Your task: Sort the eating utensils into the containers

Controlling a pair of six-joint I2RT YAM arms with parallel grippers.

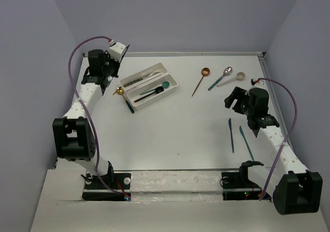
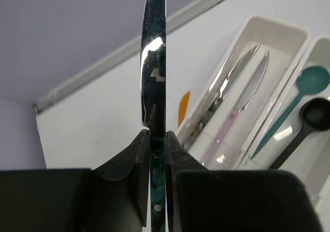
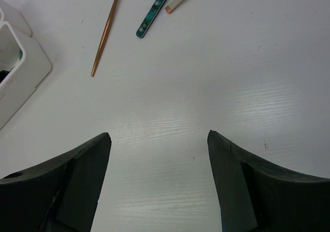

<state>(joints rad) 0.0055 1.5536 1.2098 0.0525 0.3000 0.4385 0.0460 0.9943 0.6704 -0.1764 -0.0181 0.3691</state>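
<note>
My left gripper should next move down and to the right in the top view and let go of the teal-handled knife, because the far tray with knives is down there.
My left gripper is shut on a knife with a silver blade and a marbled teal handle, held beside the trays at the far left. Two white trays lie side by side. The far tray holds a silver knife and a lilac-handled knife. The near tray holds a teal spoon and a black spoon. My right gripper is open and empty over bare table, below a copper spoon, a teal-handled silver spoon and a cream spoon.
A gold spoon with a dark teal handle lies by the trays' left end. Two slim teal-blue knives lie near the right arm. The gold spoon's bowl shows beside the far tray. Walls close the table on three sides.
</note>
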